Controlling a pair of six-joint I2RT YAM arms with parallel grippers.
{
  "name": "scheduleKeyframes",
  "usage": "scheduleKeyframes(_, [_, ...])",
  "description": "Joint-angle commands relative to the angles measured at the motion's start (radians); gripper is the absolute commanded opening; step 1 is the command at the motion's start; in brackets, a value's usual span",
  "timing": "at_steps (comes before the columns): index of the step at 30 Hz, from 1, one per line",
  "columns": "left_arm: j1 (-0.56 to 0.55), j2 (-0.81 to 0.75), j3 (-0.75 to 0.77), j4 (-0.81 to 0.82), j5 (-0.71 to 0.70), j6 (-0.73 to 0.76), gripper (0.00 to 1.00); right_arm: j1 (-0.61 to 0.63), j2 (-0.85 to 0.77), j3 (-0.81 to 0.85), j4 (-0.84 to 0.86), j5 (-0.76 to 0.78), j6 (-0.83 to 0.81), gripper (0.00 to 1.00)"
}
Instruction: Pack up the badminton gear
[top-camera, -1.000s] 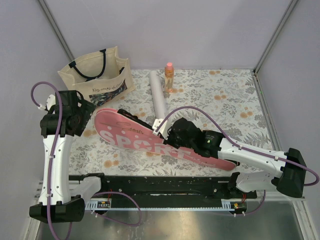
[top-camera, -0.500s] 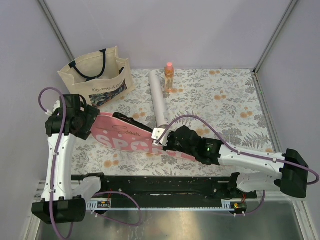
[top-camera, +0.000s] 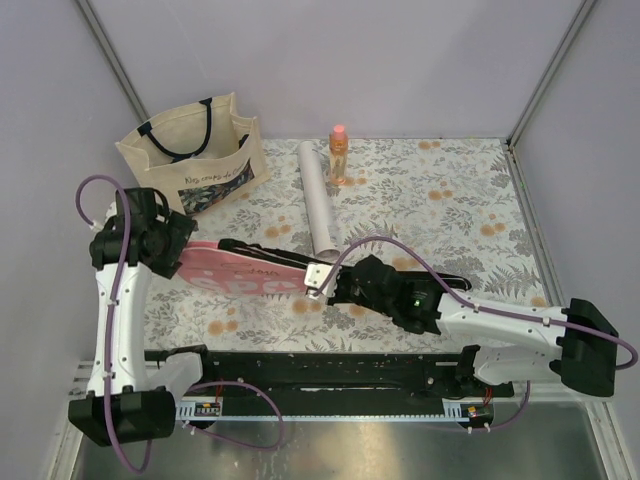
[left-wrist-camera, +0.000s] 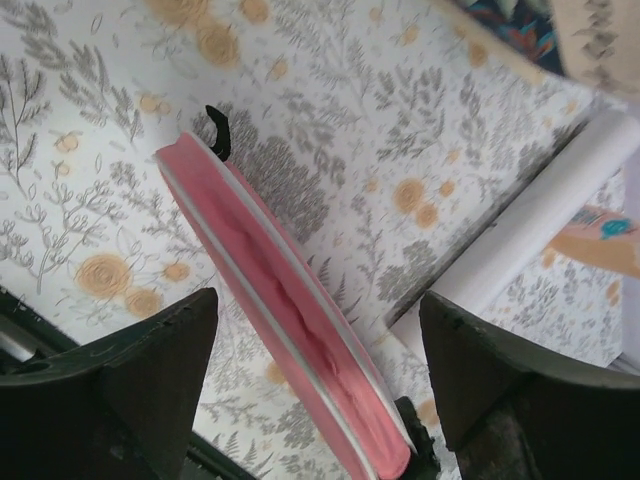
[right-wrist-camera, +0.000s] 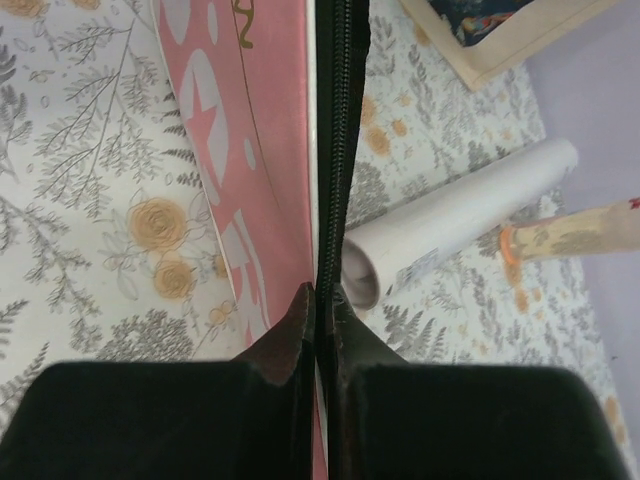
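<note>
I will next pull the cover's zipper edge back toward the black bar with my right gripper, over the clear cloth (right-wrist-camera: 140, 300) beside the cover, and release it, because the cover is tipped up.
The pink cover (top-camera: 240, 272) lettered "SPORT" stands tipped up on its long edge across the middle of the table. My right gripper (top-camera: 322, 285) is shut on the cover's black zipper edge (right-wrist-camera: 335, 150), and the pink lettered face (right-wrist-camera: 260, 150) slopes away to the left of the jaws (right-wrist-camera: 322, 295). My left gripper (top-camera: 180, 250) is open at the cover's wide end. In the left wrist view the cover (left-wrist-camera: 290, 310) runs edge-on between the fingers (left-wrist-camera: 150, 370), touching neither. The white tube (top-camera: 319, 200) lies behind the cover, and shows as well in the wrist views (left-wrist-camera: 540, 220) (right-wrist-camera: 450, 225).
A beige tote bag (top-camera: 195, 150) with black straps stands at the back left. An orange bottle (top-camera: 339, 155) with a pink cap stands beside the tube's far end. The floral cloth (top-camera: 450, 200) covers the table, and a black rail (top-camera: 320, 365) runs along the near edge.
The cover has tipped further up onto its edge, still held by the right gripper, which stayed about in place. The left gripper came down over the wide end.
</note>
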Motion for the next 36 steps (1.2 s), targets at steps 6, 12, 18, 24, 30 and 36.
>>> scheduleKeyframes(6, [0.006,-0.15,-0.181,0.015,0.069,0.034,0.78,0.012,-0.145,-0.114,0.054,-0.158,0.239,0.03])
scheduleKeyframes(12, [0.006,-0.161,-0.179,0.002,0.076,0.042,0.65,0.012,-0.16,-0.093,0.036,-0.18,0.336,0.06])
scheduleKeyframes(18, [0.006,-0.187,-0.182,-0.001,0.059,0.03,0.38,0.01,-0.108,0.071,-0.034,-0.109,0.572,0.33])
scheduleKeyframes(24, [0.006,-0.202,-0.202,-0.001,0.056,0.002,0.19,0.012,0.027,0.26,0.013,-0.217,0.765,0.48])
scheduleKeyframes(30, [0.006,-0.21,-0.202,-0.013,0.052,-0.006,0.16,0.004,0.215,0.405,0.027,-0.348,0.638,0.63])
scheduleKeyframes(36, [0.006,-0.217,-0.214,-0.016,0.046,-0.024,0.16,-0.001,0.346,0.502,0.024,-0.436,0.586,0.71])
